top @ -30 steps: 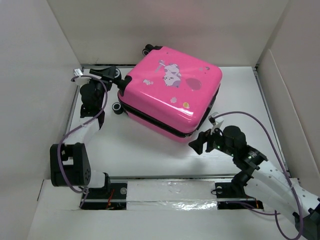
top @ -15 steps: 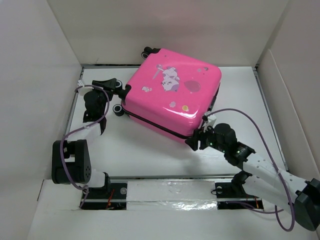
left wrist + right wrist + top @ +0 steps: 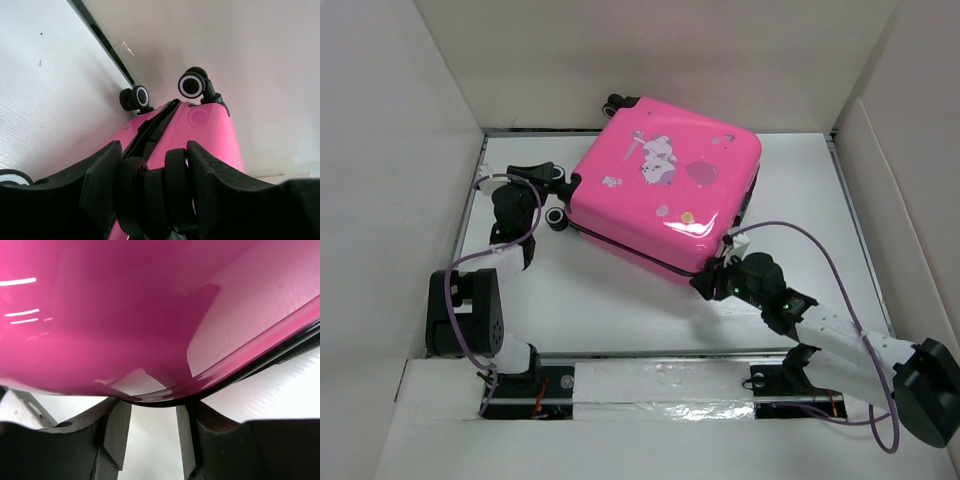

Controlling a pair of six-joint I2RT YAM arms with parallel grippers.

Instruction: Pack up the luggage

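The caster wheel in my left gripper should come back toward my base and to the right in the top view before release, since the luggage it is fixed to still lies at a slant.
The pink luggage (image 3: 665, 190) lies flat and closed on the white table, cartoon print up. My left gripper (image 3: 560, 180) is at its left corner, shut on a black caster wheel (image 3: 150, 192); the pink shell (image 3: 205, 130) runs away from the jaws. My right gripper (image 3: 708, 284) is open at the luggage's near corner. In the right wrist view the glossy pink shell (image 3: 125, 315) and its dark zip seam sit just above the spread fingers (image 3: 116, 427), with bare table between them.
White cardboard walls (image 3: 400, 150) close in the table on the left, back and right. Another caster (image 3: 555, 215) sits near the left gripper, and two more (image 3: 192, 85) stick out at the far wall. A foil-taped strip (image 3: 660, 385) runs along the near edge.
My right gripper has moved left and forward, up against the luggage's near corner. The luggage has shifted slightly. My left gripper stays on the caster wheel.
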